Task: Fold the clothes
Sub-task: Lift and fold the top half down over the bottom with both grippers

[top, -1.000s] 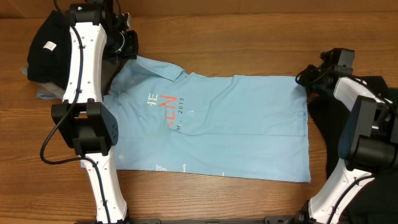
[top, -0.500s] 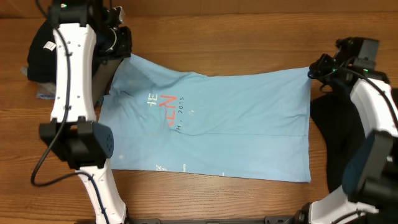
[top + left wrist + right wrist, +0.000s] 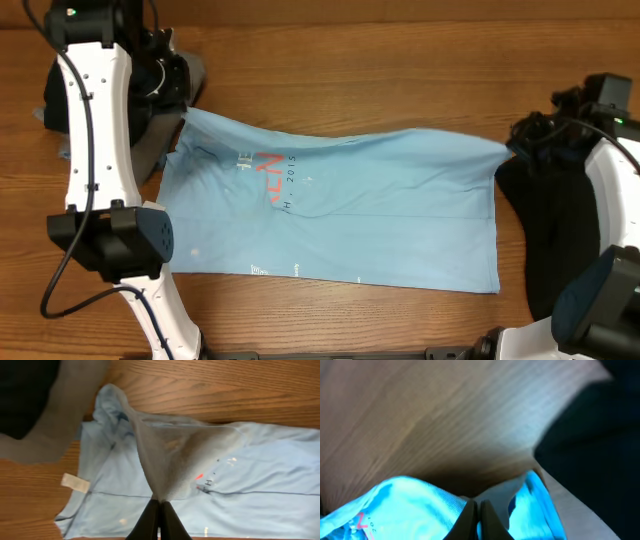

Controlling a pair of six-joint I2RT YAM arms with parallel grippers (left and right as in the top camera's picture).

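The lifted far corner will go back toward the shirt's near edge [image 3: 205,270] [image 3: 97,536] next: the left gripper will pull it that way, fold the spread cloth double and let go.
The clothes' main piece, a light blue T-shirt [image 3: 340,215] with red and white lettering [image 3: 268,178], lies spread across the wooden table. Its far edge is lifted and stretched between both grippers. My left gripper [image 3: 180,103] is shut on the far left corner by the collar. In the left wrist view the fabric [image 3: 170,455] rises in a tent to the closed fingertips of the left gripper [image 3: 160,502]. My right gripper [image 3: 510,148] is shut on the far right hem corner. The right wrist view shows the right gripper [image 3: 476,506] pinching the blue edge [image 3: 405,505].
A black garment [image 3: 48,100] and a grey one [image 3: 150,140] lie at the far left, partly behind the left arm. Another black garment [image 3: 540,240] lies at the right edge under the right arm. Bare wood [image 3: 380,80] lies beyond the shirt.
Both grippers have moved outward and up with the shirt's far corners. The far edge has risen off the table and pulled taut between them.
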